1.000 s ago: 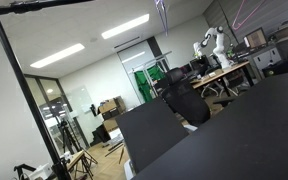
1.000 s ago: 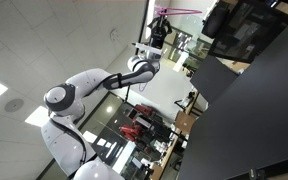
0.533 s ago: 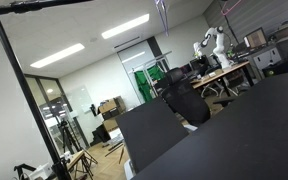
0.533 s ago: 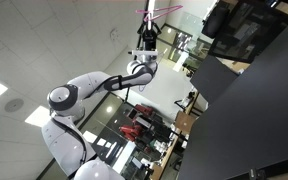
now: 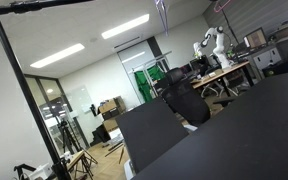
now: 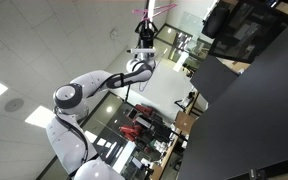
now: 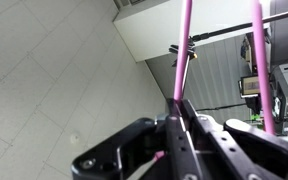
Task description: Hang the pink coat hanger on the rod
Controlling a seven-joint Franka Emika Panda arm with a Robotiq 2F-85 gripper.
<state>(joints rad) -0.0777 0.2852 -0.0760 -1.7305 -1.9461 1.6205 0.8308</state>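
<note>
My gripper should move outward to put the hanger onto the black rod and let go, since that rod runs behind the held pink bar in the wrist view.
My gripper (image 7: 181, 103) is shut on a thin pink bar of the pink coat hanger (image 7: 183, 55). A second pink bar (image 7: 256, 60) runs up to its right. In an exterior view the gripper (image 6: 144, 31) is raised high near the ceiling, with the hanger (image 6: 154, 8) above it, cut by the top edge. In an exterior view the rod (image 5: 44, 4) is a black crossbar at the top left, joined to a black upright pole (image 5: 14, 80). Only a pink sliver of the hanger (image 5: 222, 5) shows there, far right of the rod.
A large dark panel (image 5: 234, 130) fills the lower right in both exterior views. The robot's white base and arm (image 6: 69, 110) rise from the lower left. Desks, a chair (image 5: 184, 100) and another white robot (image 5: 212, 45) stand behind. A thin black line (image 7: 244, 28) crosses the wrist view.
The arm has swung the gripper and hanger left in the exterior view that shows the arm. In the exterior view with the rod, the pink lines at the top right have almost gone.
</note>
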